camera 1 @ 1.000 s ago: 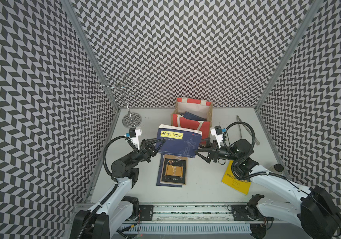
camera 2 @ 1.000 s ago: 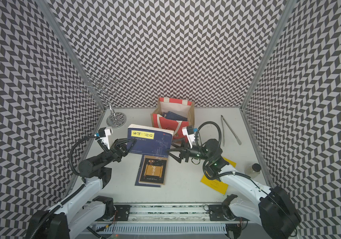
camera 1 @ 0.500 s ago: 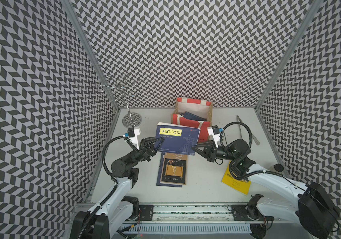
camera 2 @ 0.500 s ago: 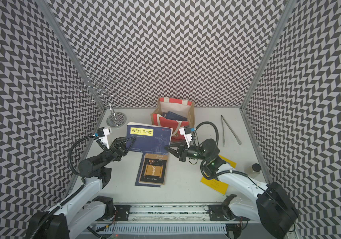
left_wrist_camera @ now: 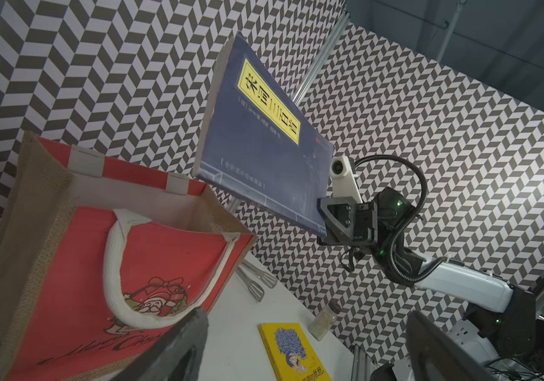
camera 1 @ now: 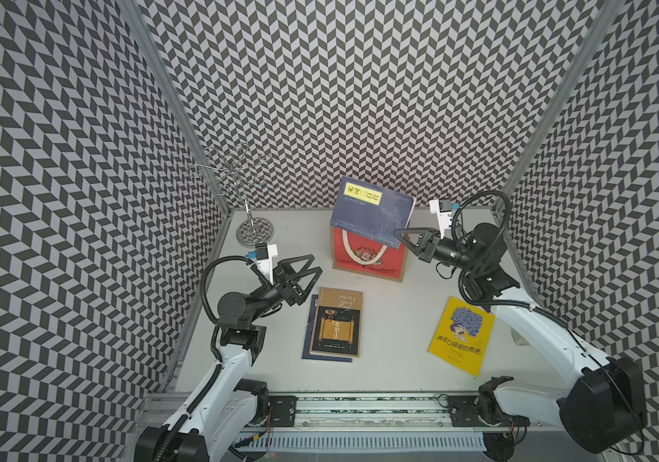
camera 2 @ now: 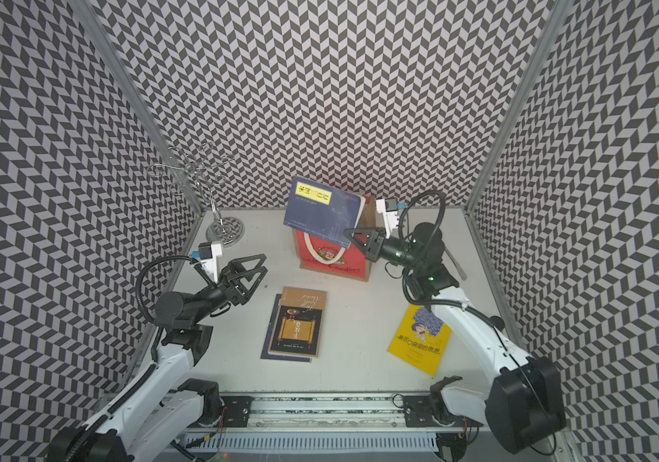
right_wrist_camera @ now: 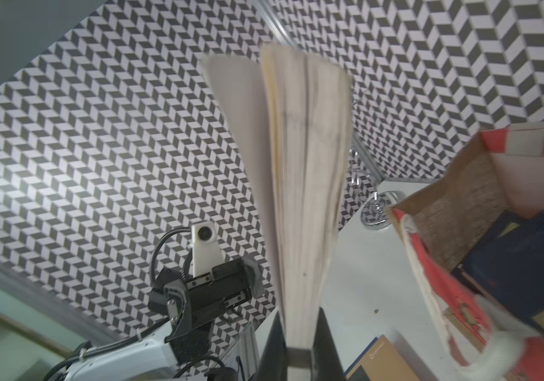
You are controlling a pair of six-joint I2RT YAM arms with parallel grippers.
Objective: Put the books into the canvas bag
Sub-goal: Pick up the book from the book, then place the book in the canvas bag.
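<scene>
My right gripper needs to tilt and go down to let go of the navy book inside the canvas bag's opening (right_wrist_camera: 507, 235). That opening is below my gripper and the book.
My right gripper (camera 1: 397, 232) (right_wrist_camera: 298, 330) is shut on the lower corner of a navy book with a yellow label (camera 1: 372, 212) (camera 2: 322, 212) (left_wrist_camera: 257, 148). The book hangs tilted in the air above the canvas bag (camera 1: 368, 256) (left_wrist_camera: 82, 264), whose mouth is open. Inside the bag lie other navy books (right_wrist_camera: 528, 250). My left gripper (camera 1: 315, 264) (left_wrist_camera: 305, 316) stands open and holds nothing, left of the bag and near the tan-and-black book with a gold scroll (camera 1: 336, 324). That book lies on another navy book (camera 1: 307, 332). A yellow book (camera 1: 462, 336) lies flat under the right arm.
A chrome wire stand (camera 1: 254, 230) stands at the back left corner. Metal tongs (left_wrist_camera: 254, 280) and a small jar (left_wrist_camera: 323, 318) lie to the right of the bag. Patterned walls close in three sides.
The left gripper opened, let go of the navy book and stayed nearly in place. The right gripper shut on the book's corner and raised it from mid-table to above the bag.
</scene>
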